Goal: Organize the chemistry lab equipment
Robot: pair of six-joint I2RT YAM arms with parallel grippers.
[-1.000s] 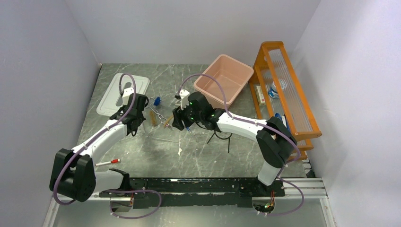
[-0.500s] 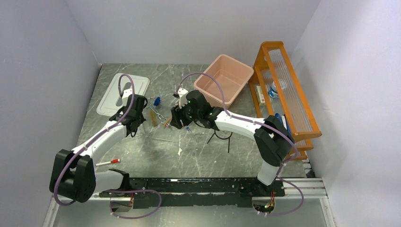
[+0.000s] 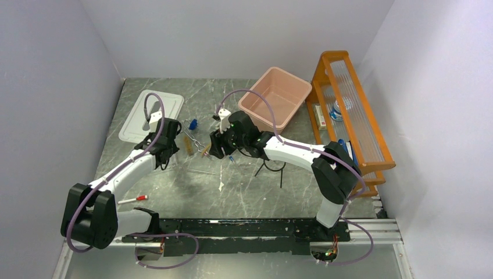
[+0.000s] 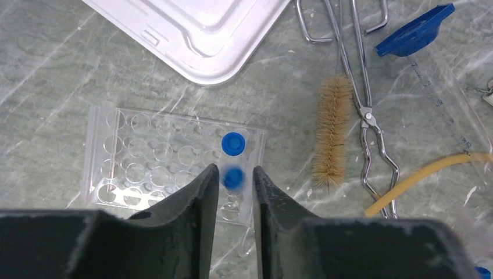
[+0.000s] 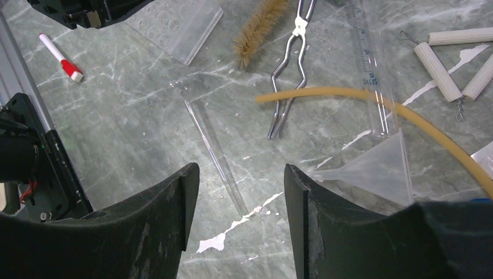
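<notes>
My right gripper should move down and to the right in the top view, onto the loose blue-capped tube (image 3: 232, 158), because the tube is below on that side.
In the left wrist view my left gripper (image 4: 235, 172) is opening and has let go of a blue-capped clear tube (image 4: 234, 180) in a clear tube rack (image 4: 145, 154). A second blue-capped tube (image 4: 234, 143) stands in the rack. The brown brush (image 4: 332, 139), metal tongs (image 4: 364, 110) and amber tubing (image 4: 427, 174) lie to the right. My right gripper (image 5: 239, 174) is open and empty, just above a glass rod (image 5: 214, 142). The white triangle (image 5: 450, 58) lies at its far right. The black wire ring (image 3: 273, 166) lies under the right arm.
A white tray (image 3: 145, 113) sits at the back left, a pink basin (image 3: 278, 96) at the back centre and an orange wooden shelf (image 3: 349, 110) along the right. A red-capped marker (image 3: 132, 199) lies near the front left. A clear funnel (image 5: 372, 168) and a graduated cylinder (image 5: 369, 58) lie mid-table.
My right gripper has moved slightly left over the glass rod. My left arm has shifted only a little over the rack.
</notes>
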